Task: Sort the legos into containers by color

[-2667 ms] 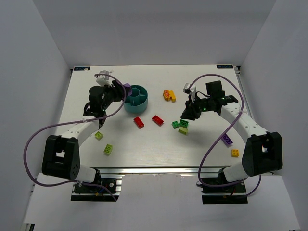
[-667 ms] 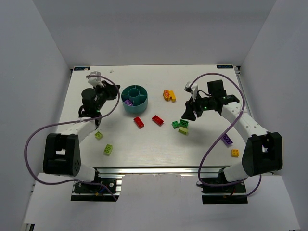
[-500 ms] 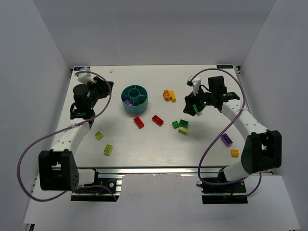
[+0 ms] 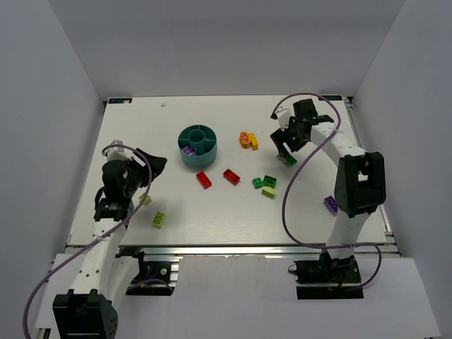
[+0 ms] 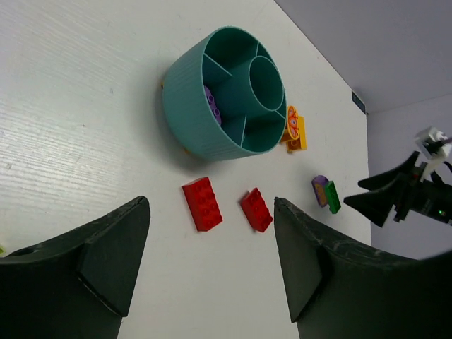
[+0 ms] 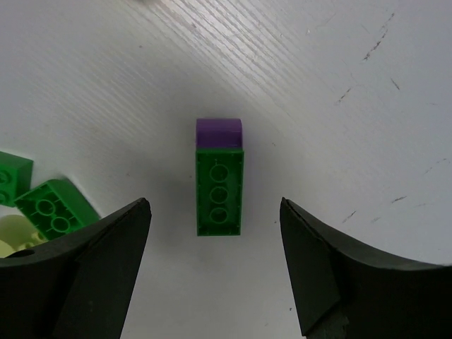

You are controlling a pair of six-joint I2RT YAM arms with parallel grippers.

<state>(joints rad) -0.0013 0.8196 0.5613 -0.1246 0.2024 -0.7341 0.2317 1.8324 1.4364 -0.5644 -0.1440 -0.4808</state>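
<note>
I need to lower my right gripper next and close it across the long sides of the dark green brick (image 4: 291, 160) (image 6: 219, 193), because the brick is below it, between the open fingers.
The teal bowl (image 4: 198, 134) (image 5: 185, 116) stands mid-table with a purple brick (image 4: 187, 150) (image 5: 210, 106) in one compartment. Two red bricks (image 4: 203, 179) (image 4: 231, 176) lie in front of it, also visible in the left wrist view (image 5: 202, 204) (image 5: 256, 210). My left gripper (image 4: 150, 168) (image 5: 210, 203) hangs open and empty, well to the near left of the bowl. My right gripper (image 4: 285, 150) (image 6: 213, 206) stands open above a dark green brick (image 4: 287, 160) (image 6: 219, 191) lying studs-down with a purple piece (image 6: 219, 132) at its far end. It touches neither finger.
An orange, yellow and red cluster (image 4: 247, 140) (image 5: 293, 128) lies right of the bowl. Two dark green bricks (image 4: 258, 183) (image 4: 270, 181) and a lime one (image 4: 268, 191) sit mid-table. Two lime bricks (image 4: 145, 199) (image 4: 159, 219) lie near left, and a purple brick (image 4: 330, 204) near right.
The left arm left the purple brick in the bowl and drew back to the near left, jaws open. The right gripper swung toward the far side and opened wider over the green brick.
</note>
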